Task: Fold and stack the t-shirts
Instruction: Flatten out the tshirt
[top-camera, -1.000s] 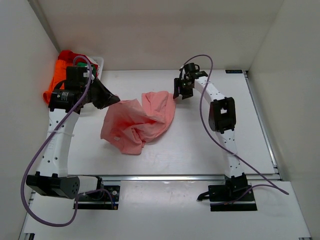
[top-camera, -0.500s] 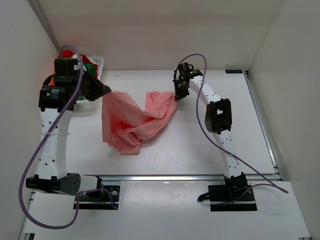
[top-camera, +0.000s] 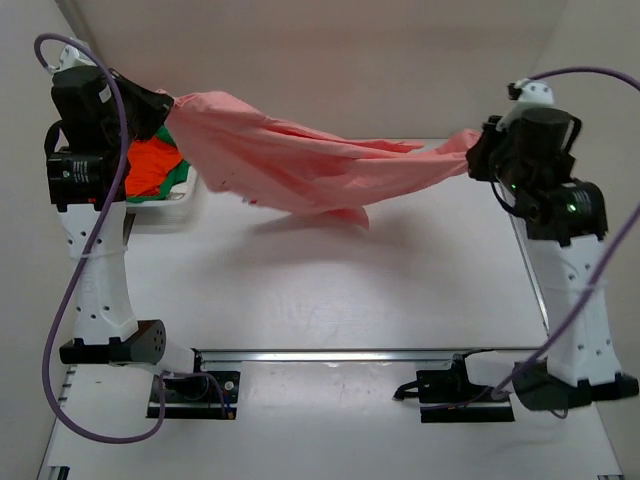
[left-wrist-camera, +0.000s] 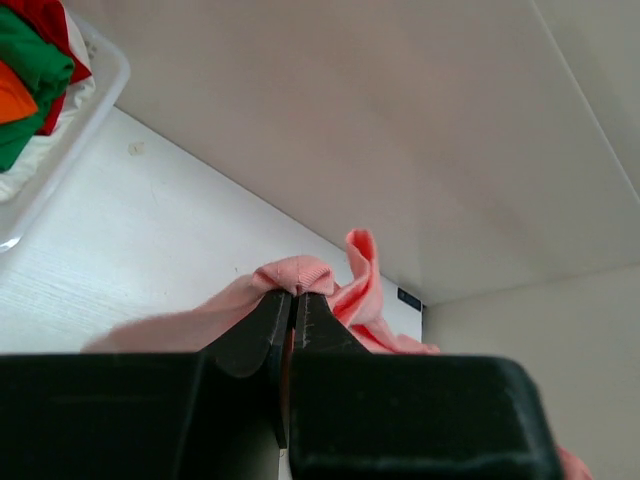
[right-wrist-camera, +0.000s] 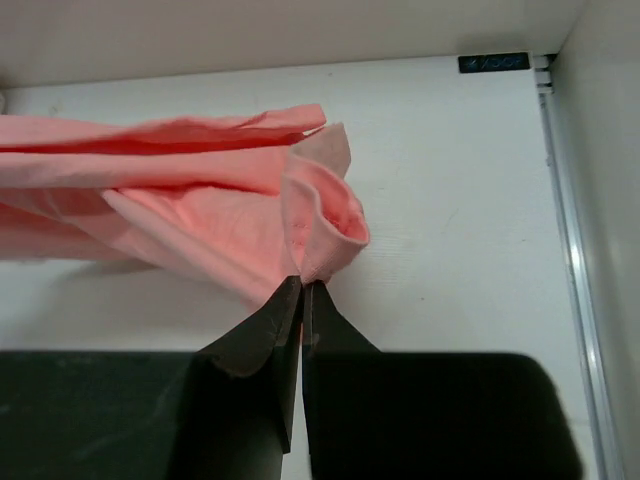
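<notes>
The hanging shirt goes down with my left gripper to the bare tabletop (left-wrist-camera: 205, 205) beside the white bin below it next, to lie flat there as its edge is released.
A salmon pink t-shirt (top-camera: 310, 160) hangs stretched in the air above the table, held at both ends. At the upper left, my left gripper (top-camera: 165, 103) is shut on one edge of it; the left wrist view shows pink cloth (left-wrist-camera: 296, 272) pinched at the fingertips of this gripper (left-wrist-camera: 293, 295). My right gripper (top-camera: 480, 150), raised at the right, is shut on the other end, with a pink fold (right-wrist-camera: 320, 225) bunched at the tips of that gripper (right-wrist-camera: 303, 285). The shirt's middle sags toward the table. Orange, green and red shirts (top-camera: 150, 165) lie in a white bin at the left.
The white bin (top-camera: 180, 205) stands at the table's back left corner, with its rim (left-wrist-camera: 75, 130) showing in the left wrist view. White walls close in the left, back and right sides. A metal rail (top-camera: 535, 290) runs along the table's right edge.
Both arms have risen and spread apart, lifting the pink shirt off the table and stretching it between them. The right gripper closed on the shirt's edge before the lift.
</notes>
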